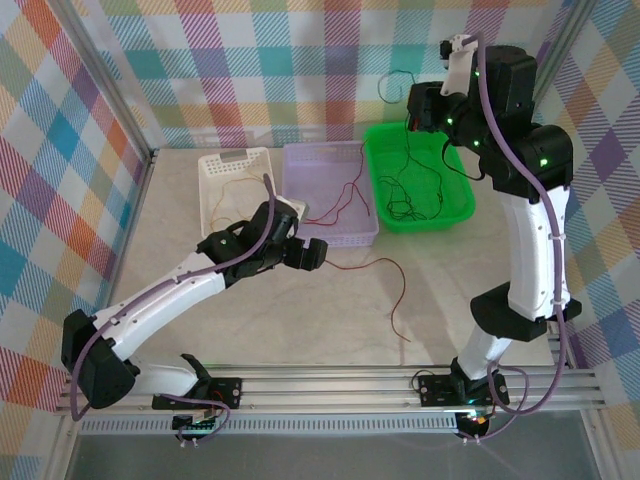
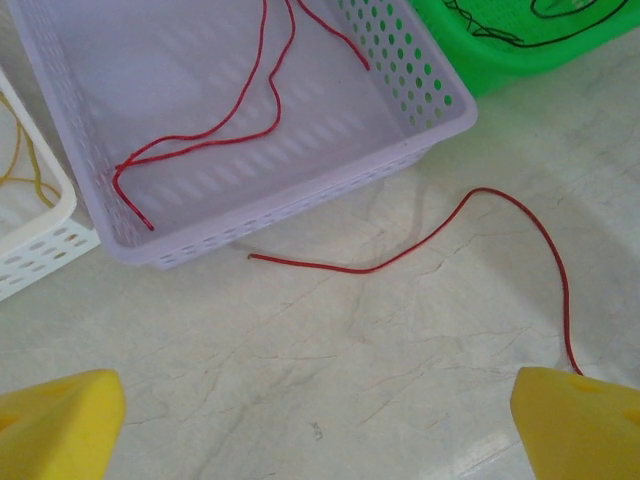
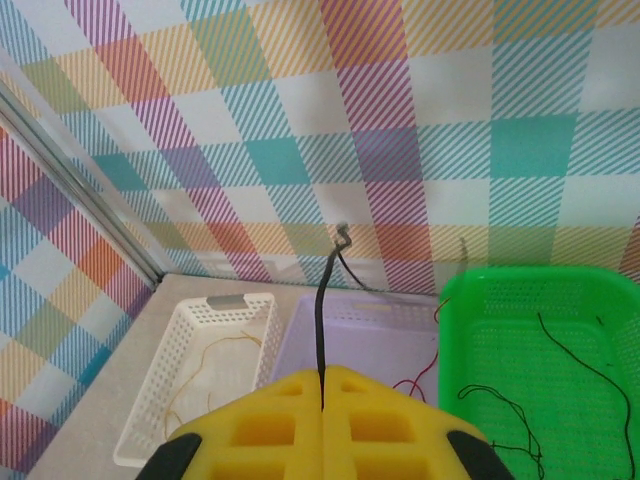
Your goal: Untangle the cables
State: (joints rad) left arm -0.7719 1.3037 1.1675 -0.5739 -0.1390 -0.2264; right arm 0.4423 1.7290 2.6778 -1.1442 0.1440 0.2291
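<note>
My right gripper holds the black cable and needs to go down into the green basket (image 1: 465, 210), tilting downward, to let the cable go over the green basket's bottom. More black cable already lies there.
A loose red cable (image 1: 385, 285) (image 2: 420, 240) lies curved on the marble table in front of the lavender basket (image 1: 365, 235) (image 2: 420, 110). My left gripper (image 1: 310, 255) (image 2: 320, 420) hovers open over bare table just short of that cable's left end, holding nothing. Another red cable (image 1: 345, 195) (image 2: 230, 130) lies inside the lavender basket. A yellow cable (image 1: 235, 190) (image 3: 200, 370) lies in the white basket (image 1: 210, 165) (image 3: 150, 400). My right gripper (image 1: 415, 115) (image 3: 322, 375) is raised above the green basket (image 1: 465, 210) (image 3: 470, 300), shut on a black cable (image 3: 322, 300) that sticks up past its tips; more black cable (image 1: 415, 190) (image 3: 580, 370) lies in that basket.
The three baskets stand side by side at the back of the table, white at the left, lavender in the middle, green at the right. Checked fabric walls and a metal frame post (image 1: 105, 85) enclose the space. An aluminium rail (image 1: 330, 385) runs along the near edge.
</note>
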